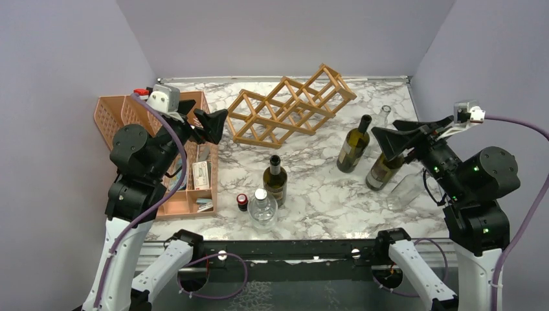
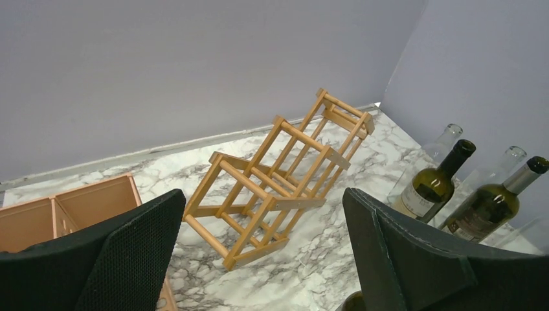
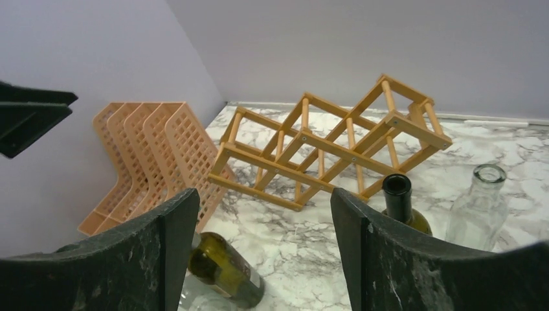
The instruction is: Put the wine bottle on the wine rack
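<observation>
I will next move my right gripper across and down onto that bottle's slim, upright neck (image 1: 275, 164), because the front-centre bottle stands below and to the left in the top view.
The light-brown wooden wine rack (image 1: 291, 107) lies tilted at the back middle of the marble table. It also shows in the left wrist view (image 2: 285, 175) and the right wrist view (image 3: 330, 146). A dark green wine bottle (image 1: 275, 180) stands upright near the front centre. Two more green bottles (image 1: 354, 144) (image 1: 383, 170) stand at the right, the second just under my right gripper (image 1: 385, 128). That gripper is open and empty, held above them (image 3: 265, 259). My left gripper (image 1: 217, 126) is open and empty, raised beside the rack's left end (image 2: 262, 253).
An orange mesh file organiser (image 1: 162, 155) stands at the left. A clear bottle (image 1: 262, 208) and a small red-capped item (image 1: 242, 201) sit near the front edge. Clear glass bottles (image 1: 384, 116) (image 1: 404, 188) stand at the right. Grey walls close three sides.
</observation>
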### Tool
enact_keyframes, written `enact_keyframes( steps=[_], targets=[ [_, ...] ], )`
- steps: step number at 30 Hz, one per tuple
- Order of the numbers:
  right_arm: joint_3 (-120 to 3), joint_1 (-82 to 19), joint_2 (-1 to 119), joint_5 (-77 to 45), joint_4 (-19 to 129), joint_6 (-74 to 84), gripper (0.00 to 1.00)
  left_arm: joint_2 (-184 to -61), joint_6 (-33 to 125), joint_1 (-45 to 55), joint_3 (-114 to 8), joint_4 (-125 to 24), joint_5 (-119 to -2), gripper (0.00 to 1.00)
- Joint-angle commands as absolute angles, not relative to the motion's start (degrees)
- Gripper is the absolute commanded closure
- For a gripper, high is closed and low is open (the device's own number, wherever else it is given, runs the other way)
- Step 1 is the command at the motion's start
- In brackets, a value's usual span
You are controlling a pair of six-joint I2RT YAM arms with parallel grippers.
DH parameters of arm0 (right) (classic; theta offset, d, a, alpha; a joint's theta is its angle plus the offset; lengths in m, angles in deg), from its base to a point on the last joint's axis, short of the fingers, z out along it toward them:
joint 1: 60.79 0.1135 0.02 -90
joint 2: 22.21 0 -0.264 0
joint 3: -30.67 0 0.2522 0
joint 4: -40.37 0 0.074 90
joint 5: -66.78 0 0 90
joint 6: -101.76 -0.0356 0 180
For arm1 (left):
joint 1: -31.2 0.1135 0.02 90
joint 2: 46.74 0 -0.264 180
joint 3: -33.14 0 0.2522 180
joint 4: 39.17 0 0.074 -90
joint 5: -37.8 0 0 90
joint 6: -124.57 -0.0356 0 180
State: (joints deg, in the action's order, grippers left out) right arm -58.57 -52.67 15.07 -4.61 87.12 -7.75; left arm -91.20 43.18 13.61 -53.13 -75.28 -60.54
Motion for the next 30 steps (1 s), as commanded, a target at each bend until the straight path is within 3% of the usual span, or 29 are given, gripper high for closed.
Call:
enact_keyframes(
  steps=[1,6,15,24,30],
  targets=[
    [-56.0,-53.3,15.7,5.3,83.7,-8.2,0.20,-91.0,45.7,14.1,-52.0,-72.3,-60.4,0.01],
    [-54.6,-53.4,19.0,13.5,82.4,-7.8,0.16,-91.2,46.5,14.2,-49.5,-69.8,-62.9,0.01],
    [-53.7,-53.5,27.4,24.0,77.6,-5.0,0.25,-91.6,46.2,14.3,-44.1,-64.3,-70.6,0.01],
    [-55.7,-52.3,33.1,20.5,75.1,-4.5,0.30,-93.8,47.5,14.3,-42.9,-61.4,-72.5,0.01],
    [-57.2,-38.6,36.9,11.0,74.8,-2.1,0.31,-94.0,48.0,14.3,-42.7,-61.5,-71.2,0.01]
  ],
)
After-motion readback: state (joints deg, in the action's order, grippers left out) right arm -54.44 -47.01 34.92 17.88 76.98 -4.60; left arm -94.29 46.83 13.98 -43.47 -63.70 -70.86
